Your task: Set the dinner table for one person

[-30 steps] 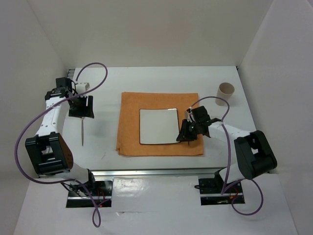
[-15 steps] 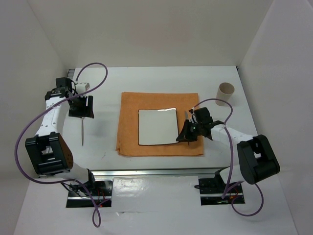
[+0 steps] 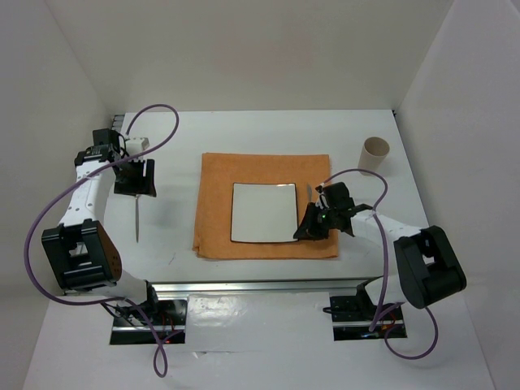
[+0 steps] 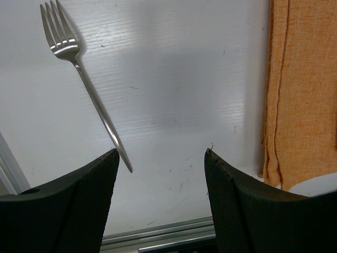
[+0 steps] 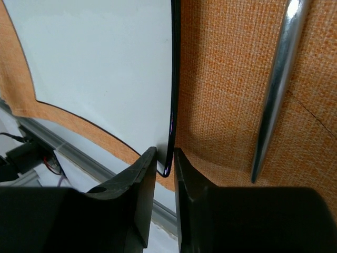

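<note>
The fork's handle [image 3: 136, 217] [image 4: 102, 112] is mostly outside the gap between the left gripper's fingers, so the left gripper needs to go down and move toward the left in its wrist view onto the handle.
A white square plate [image 3: 262, 212] with a dark rim lies on the orange cloth [image 3: 215, 187] on the dinner table [image 3: 244, 130]. My right gripper [image 3: 309, 231] is shut on the plate's near right corner; in the right wrist view the jaws [image 5: 164, 154] pinch the plate's rim [image 5: 172, 95]. A silver utensil handle [image 5: 276, 89] lies on the cloth just right of the plate. A fork [image 3: 138, 218] lies on the table at the left. My left gripper [image 3: 135, 184] is open and empty above it; the fork [image 4: 84, 84] shows in the left wrist view, ahead of the left finger [image 4: 79, 200].
A tan paper cup [image 3: 374, 151] stands upright at the back right of the table. The cloth's left edge [image 4: 276, 95] shows in the left wrist view. An aluminium rail [image 3: 260, 286] runs along the table's near edge.
My right gripper has slid a little toward the near edge while gripping the plate, and the plate has shifted slightly with it. The left arm and fork have not moved.
</note>
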You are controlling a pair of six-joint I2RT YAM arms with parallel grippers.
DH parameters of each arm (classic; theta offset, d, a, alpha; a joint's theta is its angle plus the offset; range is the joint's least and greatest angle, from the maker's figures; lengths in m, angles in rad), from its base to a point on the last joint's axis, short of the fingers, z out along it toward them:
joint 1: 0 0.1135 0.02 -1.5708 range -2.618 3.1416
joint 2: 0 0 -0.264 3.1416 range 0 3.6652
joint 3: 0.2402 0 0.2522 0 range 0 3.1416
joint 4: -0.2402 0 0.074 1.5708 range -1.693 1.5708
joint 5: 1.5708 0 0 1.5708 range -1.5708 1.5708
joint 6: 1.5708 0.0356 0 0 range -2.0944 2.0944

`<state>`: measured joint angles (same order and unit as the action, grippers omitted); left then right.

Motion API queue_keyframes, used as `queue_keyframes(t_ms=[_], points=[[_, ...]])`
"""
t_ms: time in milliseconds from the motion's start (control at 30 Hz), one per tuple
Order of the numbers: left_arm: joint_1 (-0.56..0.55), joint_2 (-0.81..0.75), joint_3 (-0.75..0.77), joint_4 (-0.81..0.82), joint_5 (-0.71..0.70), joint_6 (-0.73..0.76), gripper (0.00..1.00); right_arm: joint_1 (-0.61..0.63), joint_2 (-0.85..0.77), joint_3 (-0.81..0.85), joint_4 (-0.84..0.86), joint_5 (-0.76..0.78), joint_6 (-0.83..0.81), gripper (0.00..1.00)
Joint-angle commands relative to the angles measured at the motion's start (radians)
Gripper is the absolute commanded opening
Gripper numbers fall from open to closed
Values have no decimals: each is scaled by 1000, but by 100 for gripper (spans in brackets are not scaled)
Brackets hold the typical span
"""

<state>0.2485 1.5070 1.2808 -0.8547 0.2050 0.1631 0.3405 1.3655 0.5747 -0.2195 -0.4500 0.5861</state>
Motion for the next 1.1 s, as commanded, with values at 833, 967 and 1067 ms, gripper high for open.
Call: queue_keyframes(t_ms=[833, 967, 1067], points=[[6, 215, -129, 174, -368, 58, 70, 11, -158, 386, -397, 326, -147, 75], [-3, 297, -98, 201, -397, 58, 67, 11, -109, 395, -374, 335, -158, 75], [-3, 350, -98, 201, -427, 58, 57, 11, -82, 415, -363, 335, -169, 75]])
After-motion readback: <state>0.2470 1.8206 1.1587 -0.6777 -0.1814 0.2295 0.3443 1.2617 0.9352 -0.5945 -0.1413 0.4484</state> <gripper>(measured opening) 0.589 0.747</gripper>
